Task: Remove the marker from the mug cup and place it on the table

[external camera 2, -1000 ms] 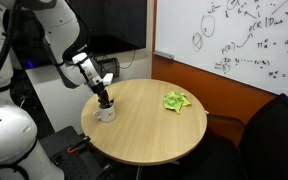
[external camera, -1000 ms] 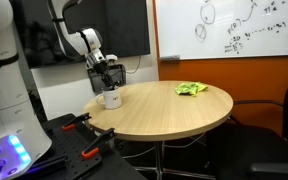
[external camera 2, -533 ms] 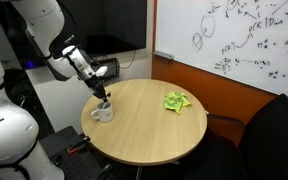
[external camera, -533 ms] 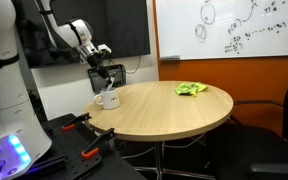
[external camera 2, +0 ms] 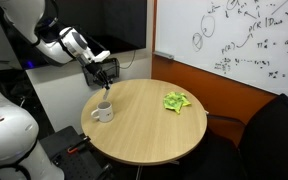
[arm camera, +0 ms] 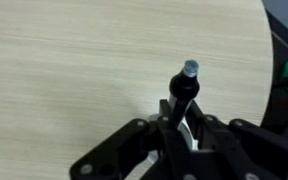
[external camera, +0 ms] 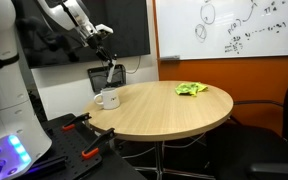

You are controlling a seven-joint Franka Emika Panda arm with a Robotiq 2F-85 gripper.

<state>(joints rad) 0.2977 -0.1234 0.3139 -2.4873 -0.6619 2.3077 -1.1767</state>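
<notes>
The gripper should next turn and carry the black marker well past the white mug, then lower it toward the table, where the wood lies bare (external camera: pixel 148 108) (arm camera: pixel 82 88).
My gripper (external camera: pixel 108 66) is shut on a black marker (external camera: pixel 111 78) and holds it upright in the air above the white mug (external camera: pixel 108 99). The mug stands near the edge of the round wooden table (external camera: pixel 169 112). In an exterior view the gripper (external camera 2: pixel 102 70) and marker (external camera 2: pixel 104 82) hang well clear of the mug (external camera 2: pixel 102 112). In the wrist view the marker (arm camera: pixel 182 92), with a pale tip, sticks out between the fingers (arm camera: pixel 184 125). A bit of white mug shows below them.
A crumpled green cloth (external camera: pixel 192 89) lies on the far side of the table, also in an exterior view (external camera 2: pixel 176 101). A whiteboard (external camera: pixel 234 28) hangs on the wall. Red-handled tools (external camera: pixel 89 152) lie on the dark base beside the table. An office chair (external camera 2: pixel 274 135) stands close.
The gripper has risen from the mug with the marker in it. The marker has come fully out of the mug, which stays in place.
</notes>
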